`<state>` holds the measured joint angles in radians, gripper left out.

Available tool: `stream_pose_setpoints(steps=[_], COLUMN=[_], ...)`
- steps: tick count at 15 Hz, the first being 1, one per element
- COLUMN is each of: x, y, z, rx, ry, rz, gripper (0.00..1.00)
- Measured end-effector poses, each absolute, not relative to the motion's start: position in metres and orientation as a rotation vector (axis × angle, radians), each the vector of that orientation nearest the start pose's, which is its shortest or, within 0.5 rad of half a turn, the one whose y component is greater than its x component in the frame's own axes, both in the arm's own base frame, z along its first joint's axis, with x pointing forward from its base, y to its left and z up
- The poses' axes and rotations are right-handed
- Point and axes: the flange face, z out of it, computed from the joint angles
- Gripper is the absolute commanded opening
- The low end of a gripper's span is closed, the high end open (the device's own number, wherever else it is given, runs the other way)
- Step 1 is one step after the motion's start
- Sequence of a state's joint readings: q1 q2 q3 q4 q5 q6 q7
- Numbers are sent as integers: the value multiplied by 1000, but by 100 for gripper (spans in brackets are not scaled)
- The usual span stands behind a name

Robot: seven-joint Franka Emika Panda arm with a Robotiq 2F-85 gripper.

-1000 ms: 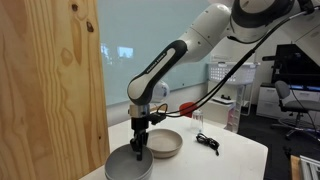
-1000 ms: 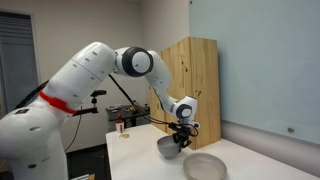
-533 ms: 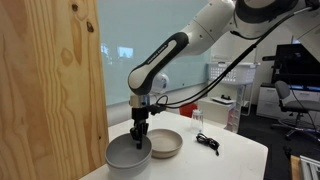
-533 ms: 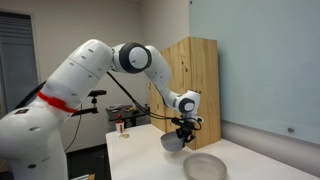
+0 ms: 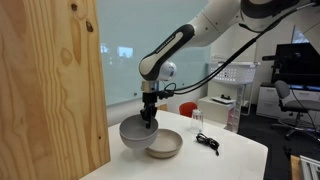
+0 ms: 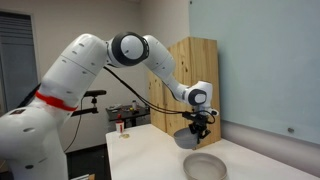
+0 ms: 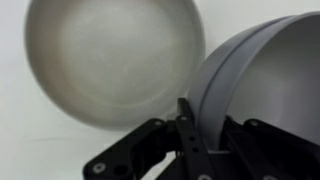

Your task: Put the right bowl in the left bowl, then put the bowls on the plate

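My gripper will move the bowl away from the wooden panel, over the plate (image 5: 165, 146) (image 7: 110, 60) and down to let go of the bowl's side, because the bowl is still hanging beside the plate.
My gripper (image 5: 148, 118) is shut on the rim of a dark grey bowl (image 5: 137, 133) and holds it tilted in the air above the white table. A second grey bowl is nested in it. The beige plate (image 5: 165, 146) lies on the table just beside and below the bowl. In an exterior view the gripper (image 6: 197, 125) holds the bowl (image 6: 192, 138) above the plate (image 6: 205, 166). In the wrist view the gripper (image 7: 205, 125) clamps the bowl wall (image 7: 265, 75), with the plate (image 7: 110, 60) below at the left.
A tall wooden panel (image 5: 50, 90) stands close beside the bowl. A black cable (image 5: 208, 143) lies on the table (image 5: 235, 155) near the plate, with a small glass (image 5: 197, 120) and a red object (image 5: 187, 108) behind. The wooden cabinet also shows in an exterior view (image 6: 185, 75).
The gripper has lifted the grey bowl off the table and carried it up and towards the beige plate. The bowl now hangs tilted. The plate has not moved.
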<state>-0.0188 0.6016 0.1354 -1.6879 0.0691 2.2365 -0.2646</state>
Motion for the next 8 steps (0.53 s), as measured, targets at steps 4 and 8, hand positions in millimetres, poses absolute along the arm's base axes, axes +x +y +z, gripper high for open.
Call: stream_pose_setpoints(steps=[4, 8], x=[673, 671], y=[15, -30], z=[250, 247], rx=[-3003, -3025], ry=[-349, -247], rz=[53, 59], gripper=[4, 4])
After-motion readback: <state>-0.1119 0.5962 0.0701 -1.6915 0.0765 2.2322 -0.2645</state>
